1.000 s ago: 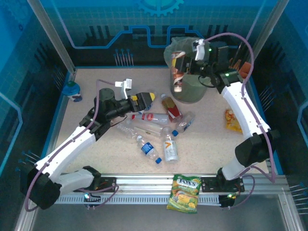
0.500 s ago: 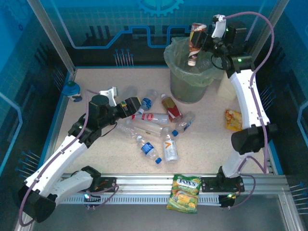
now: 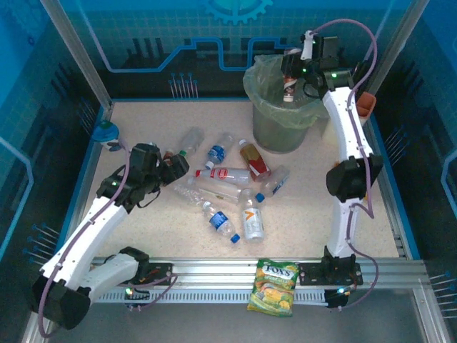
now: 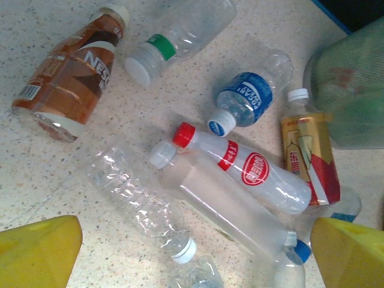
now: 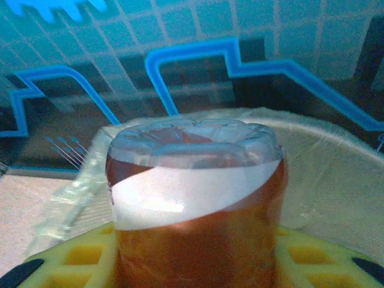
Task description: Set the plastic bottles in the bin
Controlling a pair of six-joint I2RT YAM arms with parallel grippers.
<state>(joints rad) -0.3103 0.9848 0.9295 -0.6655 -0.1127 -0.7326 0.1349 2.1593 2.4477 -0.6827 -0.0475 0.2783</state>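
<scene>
I should lower the copper-brown bottle into the opening of the bag-lined bin with my right gripper next and then release the bottle, because it still hangs over the bin's rim [image 5: 324,156].
Several plastic bottles lie in a loose pile mid-table: a red-labelled one [image 3: 225,174], a gold one [image 3: 255,158], a blue-labelled one [image 3: 223,223] and clear ones. My left gripper [image 3: 173,166] hangs open just left of the pile. Its wrist view shows a crushed clear bottle [image 4: 132,198] and a frosted bottle [image 4: 222,207] between the yellow fingertips [image 4: 36,252], plus a brown Nescafe bottle [image 4: 69,72]. My right gripper [image 3: 296,68] is shut on a copper-brown bottle [image 3: 289,84], cap down, above the bag-lined grey bin [image 3: 271,132]. That bottle [image 5: 195,222] sits between the yellow pads, the bin rim [image 5: 324,156] behind.
A FOX'S candy bag [image 3: 273,286] lies on the front rail. An orange snack packet [image 3: 345,179] sits at the right, a beige and orange holder [image 3: 364,103] stands to the right of the bin, and a small blue item [image 3: 106,132] is at the far left edge.
The right arm lifted the brown bottle from beside the bin up over its mouth. The left arm drew back leftward and nearer, away from the pile, jaws still open.
</scene>
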